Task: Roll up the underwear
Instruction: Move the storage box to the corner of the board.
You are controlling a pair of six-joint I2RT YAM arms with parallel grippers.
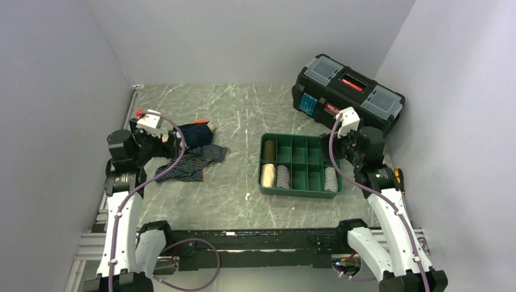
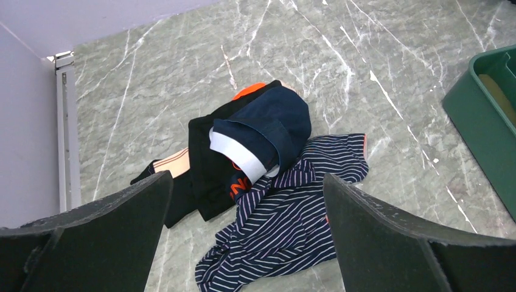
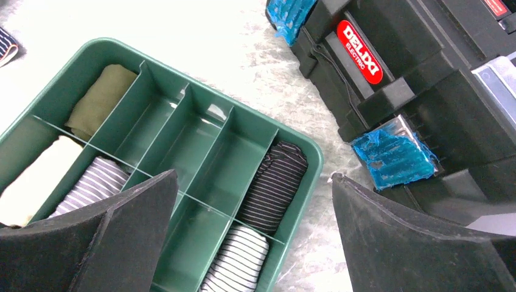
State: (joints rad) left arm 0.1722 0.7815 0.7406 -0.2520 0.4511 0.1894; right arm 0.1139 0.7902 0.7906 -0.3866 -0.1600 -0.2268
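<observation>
I will next bring my right gripper over to its left in the top view and down onto the divider crossing (image 1: 308, 163) (image 3: 184, 193), since empty sections leave finger room.
Three underwear lie in a loose pile at the left of the table. The navy one with thin white stripes (image 2: 304, 204) is spread out and crumpled nearest me (image 1: 193, 163). The dark navy one with an orange-lettered waistband (image 2: 271, 125) lies on top of the black one with a tan band (image 2: 198, 167). My left gripper (image 2: 246, 176) is open and empty, held above the pile's left side (image 1: 170, 143). My right gripper (image 3: 254, 175) is open and empty above the right end of the green tray (image 1: 338, 155).
The green compartment tray (image 1: 301, 193) sits mid-right and holds several rolled garments; it also shows in the right wrist view (image 3: 312, 174). A black toolbox with a red label (image 1: 347, 94) stands behind it at the right wall (image 3: 395, 91). Walls close in left and right.
</observation>
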